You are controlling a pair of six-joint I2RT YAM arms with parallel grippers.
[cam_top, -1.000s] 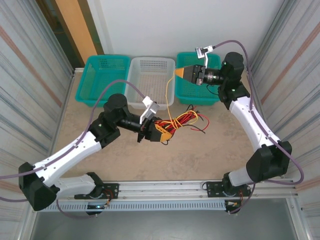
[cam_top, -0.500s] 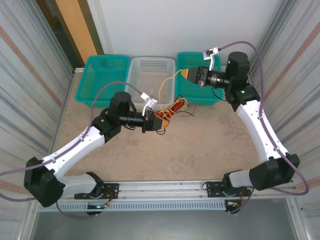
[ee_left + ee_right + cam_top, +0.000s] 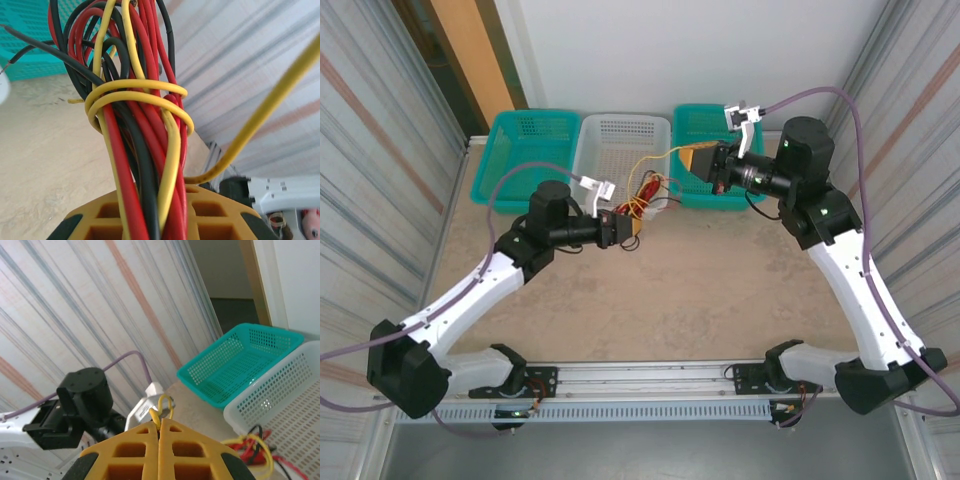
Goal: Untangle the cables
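The yellow loop will go back with my right gripper toward the near rim of the teal basket (image 3: pixel 718 207) beneath it and be released, as that rim lies back from the gripper.
The cables (image 3: pixel 648 192) are a tangled bunch of red, black and yellow wires in front of the white basket. My left gripper (image 3: pixel 631 222) is shut on that bunch. In the left wrist view the cables (image 3: pixel 142 135) rise out of the orange fingers (image 3: pixel 210 215) of the left gripper (image 3: pixel 155 205), with yellow loops wound round them. One yellow cable (image 3: pixel 655 160) runs from the bunch to my right gripper (image 3: pixel 693 160). The right gripper (image 3: pixel 159 426) is shut on the end of the yellow cable (image 3: pixel 163 407). That yellow cable (image 3: pixel 265 110) crosses the left wrist view slantwise.
Three baskets stand along the back wall: teal (image 3: pixel 525 150), white (image 3: pixel 620 145) and teal (image 3: pixel 715 125). Striped side walls close in both sides. A metal rail (image 3: pixel 650 380) runs along the near edge. The left arm (image 3: pixel 85 400) shows in the right wrist view.
My left gripper has carried the bunch back and left, from mid-table to the front of the white basket. The right arm has swung outward while keeping hold of the yellow cable.
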